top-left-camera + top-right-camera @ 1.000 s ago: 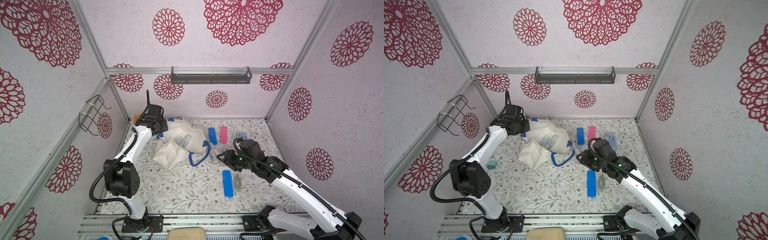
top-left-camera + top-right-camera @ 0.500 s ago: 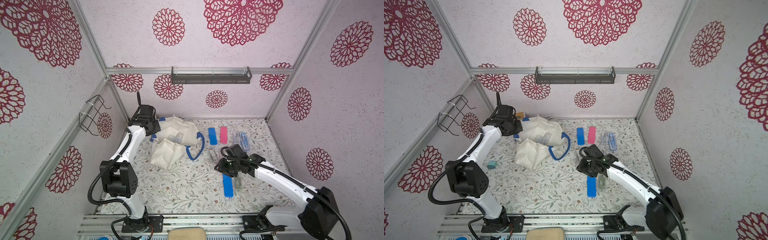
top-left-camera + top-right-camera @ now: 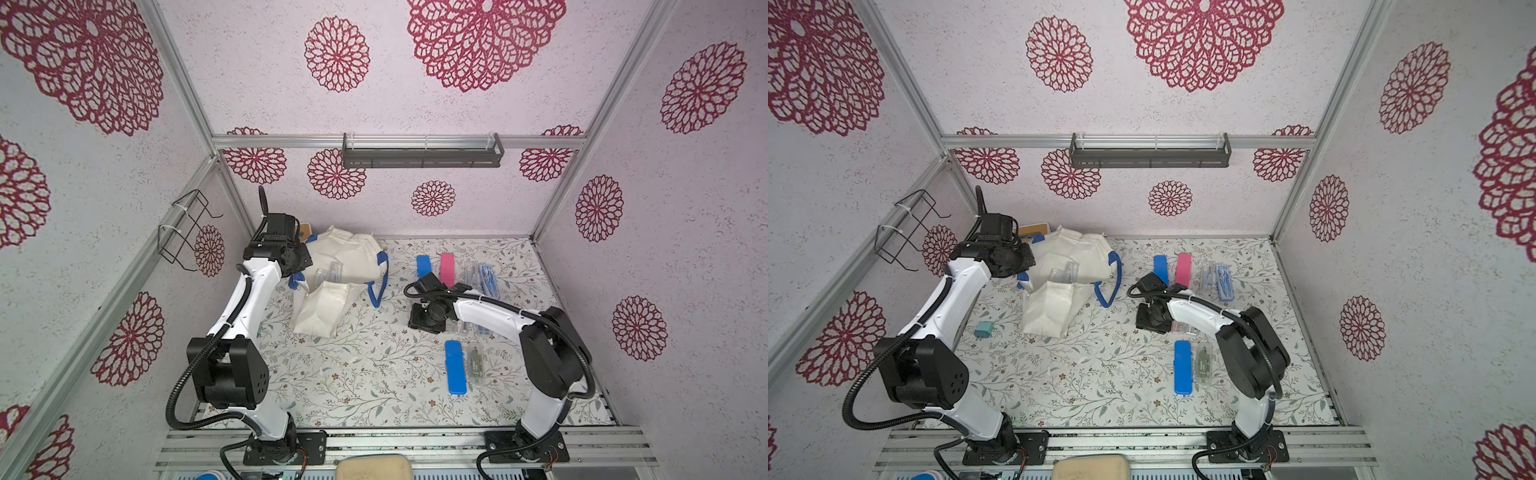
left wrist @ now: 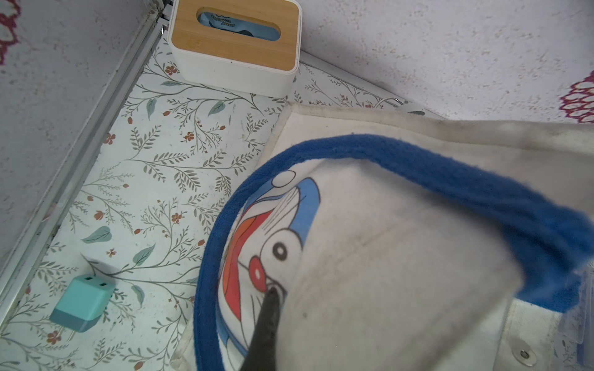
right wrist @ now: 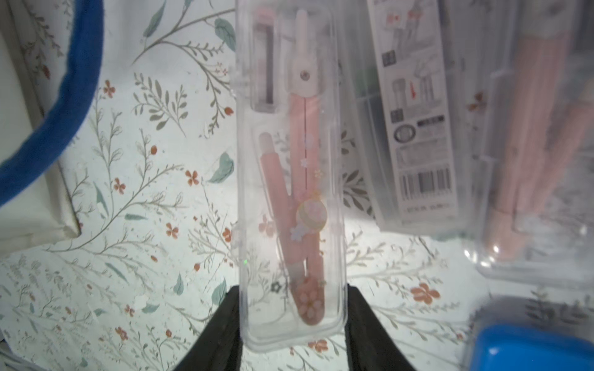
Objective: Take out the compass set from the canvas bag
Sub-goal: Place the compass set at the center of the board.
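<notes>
Next, my right gripper carries the compass set outward, lowers it and releases, since bare table [image 3: 410, 273] beside the back blue case lies outward and below.
The off-white canvas bag [image 3: 353, 253] [image 3: 1077, 255] lies crumpled at the back left, blue handles trailing. My left gripper [image 3: 301, 270] [image 4: 283, 297] is shut on a fold of its cloth beside the cartoon print [image 4: 273, 231]; one dark finger [image 4: 268, 321] shows and the cloth hides its mate. My right gripper [image 3: 438, 324] [image 5: 293, 295] is shut on the end of a clear compass set [image 5: 291, 160] holding a pink compass, low over the floral table right of the bag. Other clear cases [image 3: 328, 272] lie inside the open bag.
More clear cases [image 5: 414, 122] lie beside the held one. A blue case [image 3: 455, 372] and a clear one [image 3: 476, 361] sit nearer the front. Blue [image 3: 423, 266] and pink [image 3: 447, 266] cases lie at the back. A tissue box [image 4: 234, 45] and a teal charger [image 4: 82, 302] are at left.
My left arm has dragged the bag toward the back left corner. My right arm has folded back and down, still gripping the clear case.
</notes>
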Available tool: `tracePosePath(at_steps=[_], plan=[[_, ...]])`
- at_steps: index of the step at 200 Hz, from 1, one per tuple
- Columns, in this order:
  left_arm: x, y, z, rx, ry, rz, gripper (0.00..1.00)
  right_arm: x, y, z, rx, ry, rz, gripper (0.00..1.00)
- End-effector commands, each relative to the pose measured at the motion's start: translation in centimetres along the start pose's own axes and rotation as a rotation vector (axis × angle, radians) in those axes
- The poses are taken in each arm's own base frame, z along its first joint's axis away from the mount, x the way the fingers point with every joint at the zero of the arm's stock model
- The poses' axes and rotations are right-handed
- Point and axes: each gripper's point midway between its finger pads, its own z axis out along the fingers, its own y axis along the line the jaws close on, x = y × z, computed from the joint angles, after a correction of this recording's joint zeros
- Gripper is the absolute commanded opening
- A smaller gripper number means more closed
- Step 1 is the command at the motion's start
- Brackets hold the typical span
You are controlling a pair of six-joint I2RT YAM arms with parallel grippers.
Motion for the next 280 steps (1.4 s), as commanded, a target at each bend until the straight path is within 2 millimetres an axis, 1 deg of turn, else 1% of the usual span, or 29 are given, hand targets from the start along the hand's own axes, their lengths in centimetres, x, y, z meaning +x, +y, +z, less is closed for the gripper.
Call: tracePosePath(at_steps=[1, 17, 22, 30, 55, 61, 88, 100, 115, 126, 137, 158, 174, 184, 197, 220, 229, 242, 247, 259, 271, 280], plan=[[-1.9, -0.7, -1.9, 0.055, -0.085, -0.039, 0.00, -2.1, 0.3, 1.1, 0.053, -0.026, -0.046, 0.37], [-1.7, -0.7, -2.0, 0.062, -0.078, -0.036, 0.00, -3.8, 0.5, 2.5, 0.075, -0.023, -0.041, 0.37], [-1.7, -0.8, -2.0, 0.066, -0.076, -0.034, 0.00, -4.4, 0.3, 2.9, 0.086, -0.017, -0.035, 0.37], [-1.6, -0.9, -2.1, 0.072, -0.075, -0.034, 0.00, -5.5, 0.4, 3.3, 0.087, -0.018, -0.024, 0.37], [-1.1, -1.2, -2.4, 0.100, -0.063, -0.028, 0.00, -8.5, 0.3, 4.0, 0.083, -0.024, 0.000, 0.38], [-1.0, -1.3, -2.5, 0.104, -0.060, -0.027, 0.00, -9.4, 0.2, 3.9, 0.077, -0.029, 0.007, 0.38], [-0.1, -1.8, -2.7, 0.141, -0.037, -0.022, 0.00, -11.6, -0.2, 4.5, 0.076, -0.016, 0.013, 0.40], [0.3, -2.3, -2.9, 0.164, -0.026, -0.011, 0.00, -12.3, -0.3, 4.7, 0.067, -0.008, 0.017, 0.43], [0.9, -3.3, -3.2, 0.198, -0.018, 0.029, 0.00, -12.8, -0.2, 4.5, 0.048, -0.004, 0.020, 0.52], [1.3, -4.3, -3.4, 0.220, -0.015, 0.074, 0.00, -13.2, 0.2, 4.0, 0.027, -0.015, 0.016, 0.58], [1.8, -5.2, -3.7, 0.235, -0.014, 0.115, 0.00, -13.4, 0.5, 3.2, 0.007, -0.027, 0.015, 0.62], [2.5, -6.9, -4.0, 0.271, -0.007, 0.172, 0.00, -13.7, 1.0, 1.2, -0.045, -0.051, 0.051, 0.66], [2.7, -7.9, -4.3, 0.294, -0.007, 0.201, 0.00, -14.0, 0.9, -1.1, -0.082, -0.088, 0.093, 0.68], [2.8, -8.6, -4.6, 0.314, -0.011, 0.213, 0.00, -14.3, 0.7, -2.9, -0.105, -0.125, 0.122, 0.67], [2.9, -9.4, -4.9, 0.336, -0.015, 0.232, 0.00, -14.4, 0.1, -5.1, -0.134, -0.167, 0.173, 0.64], [3.1, -10.9, -5.6, 0.372, -0.027, 0.273, 0.00, -13.8, -1.5, -8.9, -0.169, -0.234, 0.279, 0.52], [3.3, -11.4, -5.8, 0.386, -0.029, 0.285, 0.00, -13.5, -1.6, -10.4, -0.203, -0.264, 0.305, 0.47], [3.5, -12.3, -6.1, 0.411, -0.028, 0.295, 0.00, -13.1, -0.5, -12.8, -0.286, -0.319, 0.317, 0.43], [3.5, -12.6, -6.2, 0.420, -0.029, 0.297, 0.00, -12.8, 0.2, -13.8, -0.324, -0.336, 0.315, 0.43], [3.8, -13.6, -6.4, 0.445, -0.025, 0.310, 0.00, -12.0, 2.0, -15.4, -0.406, -0.356, 0.308, 0.41], [4.3, -14.6, -6.5, 0.464, -0.021, 0.326, 0.00, -10.8, 3.9, -16.1, -0.476, -0.335, 0.311, 0.39], [4.7, -15.3, -6.5, 0.477, -0.017, 0.335, 0.00, -9.8, 5.4, -16.1, -0.533, -0.294, 0.332, 0.38]])
